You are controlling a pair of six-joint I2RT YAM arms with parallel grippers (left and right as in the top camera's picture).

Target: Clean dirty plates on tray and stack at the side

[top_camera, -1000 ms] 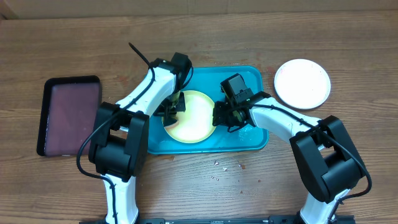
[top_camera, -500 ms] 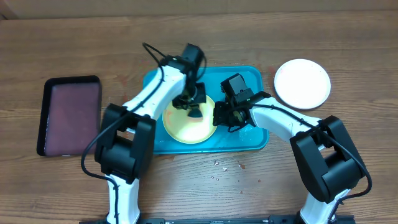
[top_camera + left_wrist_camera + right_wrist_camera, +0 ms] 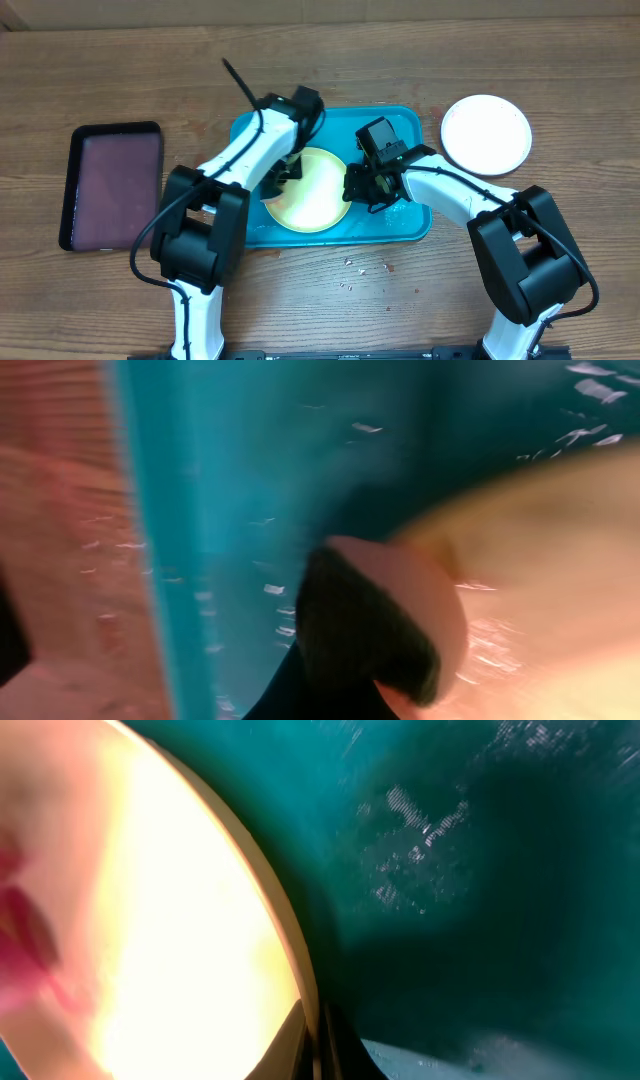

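I need to release the sponge from my left gripper next, across to the left in the overhead view, in the black tray's empty maroon inside.
The yellow-green plate [image 3: 312,190] lies on the turquoise tray [image 3: 400,125]. My right gripper [image 3: 358,188] is shut on the plate's right rim, with a finger on each side of the rim [image 3: 312,1040]. Red smears [image 3: 25,940] show on the plate in the right wrist view. My left gripper [image 3: 285,170] is over the plate's upper-left edge, shut on a dark sponge [image 3: 365,630]; that view is blurred. The white plate [image 3: 487,134] lies on the table, right of the tray. A pale blue patch [image 3: 480,1058] shows by the right fingers; it is part of the turquoise tray.
A black tray with a maroon inside [image 3: 112,185] lies at the far left. Small crumbs [image 3: 355,265] are scattered on the wooden table in front of the turquoise tray. The tray's raised rim [image 3: 160,560] runs close beside the left gripper.
My left gripper swept from the plate's left edge to its middle, then back to the upper-left edge. The right gripper and the plate have stayed in place.
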